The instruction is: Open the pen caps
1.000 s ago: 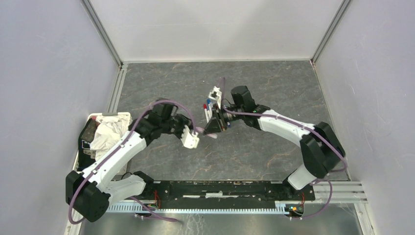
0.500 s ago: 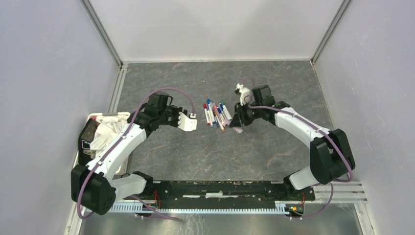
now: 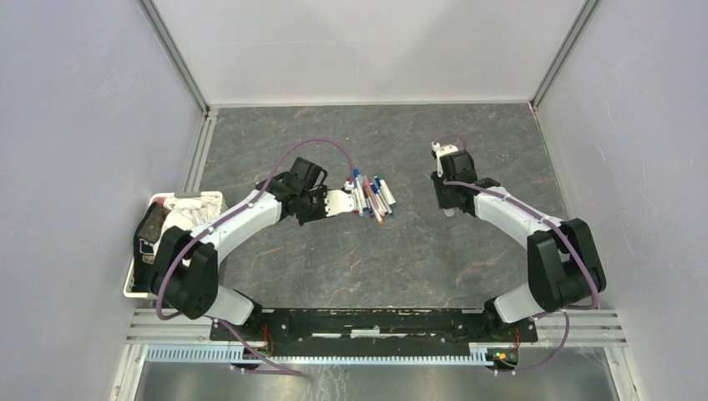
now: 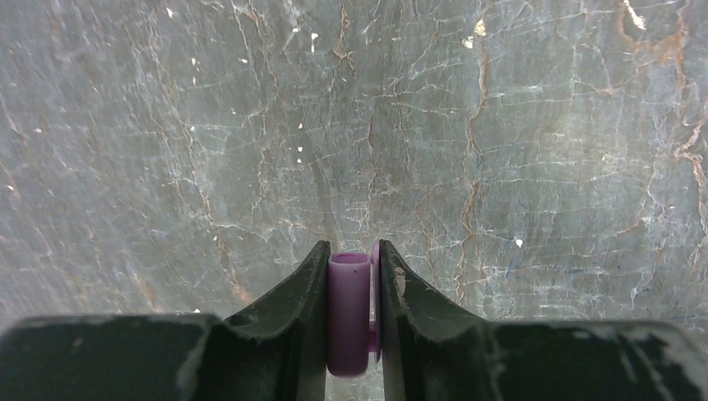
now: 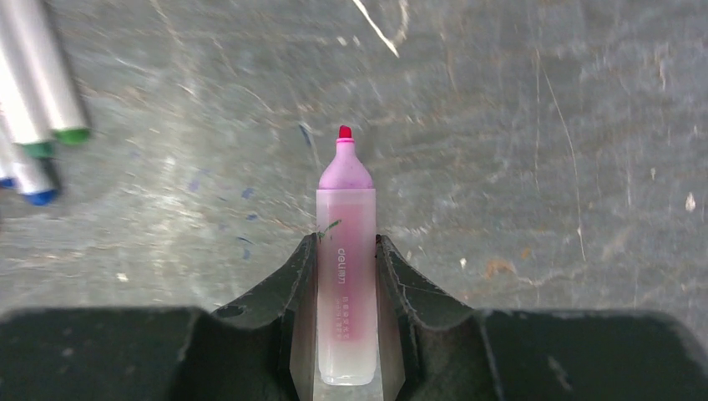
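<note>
I should lower the cap with my left gripper, draw it back a little and release it clear of the pens, because bare tabletop is below and slightly back.
A bunch of thin pale pens point(image 3: 371, 196) with coloured ends lies at the table's middle. My left gripper point(image 3: 341, 203) is just left of the bunch and is shut on a pink-purple pen cap point(image 4: 349, 313) above bare table. My right gripper point(image 3: 448, 205) is to the right of the bunch and is shut on the thick pink pen point(image 5: 346, 276), which has no cap on and shows its red tip point(image 5: 344, 132). Several of the thin pens point(image 5: 33, 109) show at the top left of the right wrist view.
A white tray point(image 3: 209, 199) with a crumpled white cloth point(image 3: 179, 219) and a dark object stands at the left edge. Grey walls close in the table on three sides. The arm bases and a rail lie along the near edge.
The two grippers were together at the middle and have pulled apart. The right one swung right with the pink pen; the left one drew back, then came up beside the pen bunch.
</note>
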`<state>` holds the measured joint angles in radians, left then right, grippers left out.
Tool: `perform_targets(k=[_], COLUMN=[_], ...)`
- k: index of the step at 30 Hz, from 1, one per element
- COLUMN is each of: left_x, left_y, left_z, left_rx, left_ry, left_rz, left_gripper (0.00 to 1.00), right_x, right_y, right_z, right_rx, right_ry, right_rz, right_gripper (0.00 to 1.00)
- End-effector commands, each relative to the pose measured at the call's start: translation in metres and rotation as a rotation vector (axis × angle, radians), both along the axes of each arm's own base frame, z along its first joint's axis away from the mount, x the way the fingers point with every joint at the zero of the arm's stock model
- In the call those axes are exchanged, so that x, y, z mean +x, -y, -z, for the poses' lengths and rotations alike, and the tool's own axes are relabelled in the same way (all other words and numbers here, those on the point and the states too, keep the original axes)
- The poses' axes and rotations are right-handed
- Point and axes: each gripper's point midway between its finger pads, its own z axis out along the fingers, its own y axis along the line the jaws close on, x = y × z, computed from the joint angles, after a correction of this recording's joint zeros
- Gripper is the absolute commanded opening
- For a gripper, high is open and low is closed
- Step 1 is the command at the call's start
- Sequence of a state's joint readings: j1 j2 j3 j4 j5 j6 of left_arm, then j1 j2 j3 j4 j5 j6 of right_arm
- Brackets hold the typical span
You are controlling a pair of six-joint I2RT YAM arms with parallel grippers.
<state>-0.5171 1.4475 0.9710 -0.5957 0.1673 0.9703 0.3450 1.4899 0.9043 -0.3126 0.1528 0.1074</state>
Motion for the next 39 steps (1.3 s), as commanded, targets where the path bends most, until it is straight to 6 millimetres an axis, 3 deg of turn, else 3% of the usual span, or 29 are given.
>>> perform_targets(k=[1,5,9,16,20,23,27,31,32,36,39], left_x=[0.012,0.017,0.009,-0.008,-0.02,-0.031,-0.032,-0.014,-0.007,0.024,0.038], left_y=[-0.005,-0.017,-0.028,-0.027,-0.021,-0.013,-0.003,0.0,0.001,0.004,0.0], left_z=[0.011,0.029,0.046,0.061,0.064,0.059,0.04,0.002,-0.011,-0.075,-0.109], left_rx=[-0.023,0.003,0.034,0.016,-0.012,-0.054,-0.107,-0.169,-0.184,-0.239,-0.27], left_ry=[0.016,0.037,0.031,-0.027,-0.088,-0.131,-0.15,-0.139,-0.128,-0.077,-0.059], left_rz=[-0.121,-0.139,-0.116,-0.098,-0.079,-0.037,-0.016,-0.064,-0.081,-0.198,-0.308], left_gripper=[0.02,0.03,0.07,0.18,0.33,0.56,0.78,0.82,0.95,1.0,1.0], right_x=[-0.004,-0.015,-0.022,-0.031,-0.025,-0.015,-0.001,0.015,0.019,0.033,0.039], right_y=[0.026,0.024,0.026,0.022,0.019,0.016,0.007,-0.007,-0.012,-0.054,-0.09], right_z=[0.015,0.032,0.043,0.051,0.037,0.018,-0.013,-0.046,-0.052,-0.064,-0.055], right_rx=[-0.07,-0.056,-0.064,-0.032,-0.02,-0.007,0.035,0.09,0.106,0.186,0.235], right_ry=[0.02,-0.022,-0.054,-0.077,-0.05,-0.016,0.04,0.109,0.12,0.12,0.084], right_rz=[0.099,0.082,0.078,0.077,0.069,0.068,0.061,0.037,0.027,-0.086,-0.187], right_gripper=[0.0,0.01,0.06,0.27,0.37,0.44,0.55,0.59,0.59,0.55,0.5])
